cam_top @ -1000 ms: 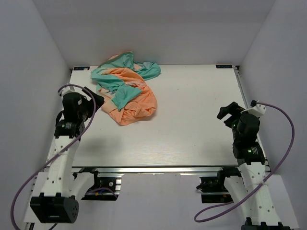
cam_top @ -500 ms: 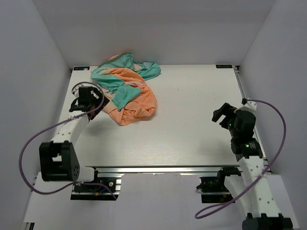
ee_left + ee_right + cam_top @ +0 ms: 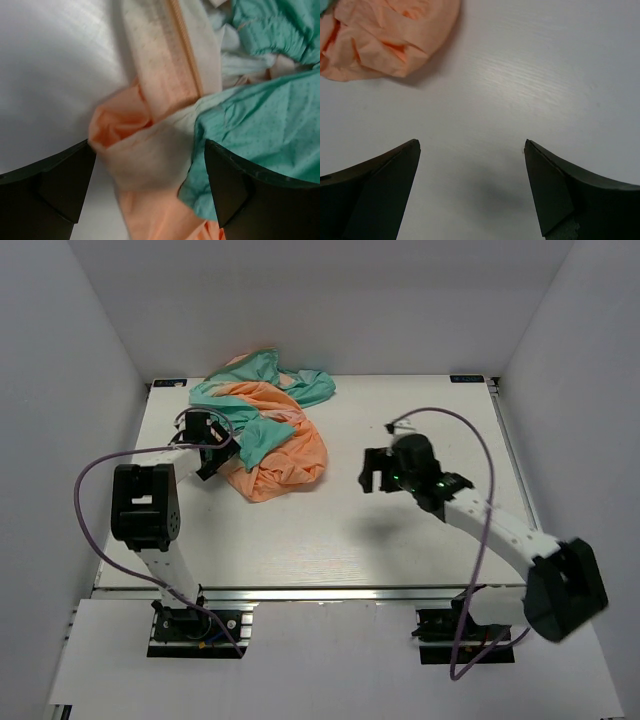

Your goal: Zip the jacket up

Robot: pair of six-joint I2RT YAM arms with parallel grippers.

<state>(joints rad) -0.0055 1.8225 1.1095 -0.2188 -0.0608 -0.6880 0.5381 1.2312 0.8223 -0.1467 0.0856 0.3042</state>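
Note:
The pale orange-edged fold [image 3: 160,137] is already between my left gripper's fingers. My left gripper should move slightly toward the zipper strip [image 3: 182,55] and close its fingers on that fold.
The jacket [image 3: 270,440] lies crumpled at the back left of the table, orange with teal folds on top. My left gripper [image 3: 212,458] is at its left edge, open. In the left wrist view its fingers straddle an orange fold of the jacket [image 3: 125,125] without pinching it. The orange zipper strip [image 3: 182,55] runs away above that fold, beside teal cloth [image 3: 260,125]. My right gripper [image 3: 376,472] hangs open over bare table to the right of the heap. In the right wrist view the right gripper [image 3: 472,145] holds nothing, and the jacket's orange edge [image 3: 385,35] shows at top left.
The white table [image 3: 400,530] is walled in by white panels at the back and both sides. Purple cables loop from both arms over the table's left part and middle right.
Both arms have swung in from the table's sides. The left gripper reached the jacket's left edge. The right gripper moved left toward the table's middle. Both stayed open.

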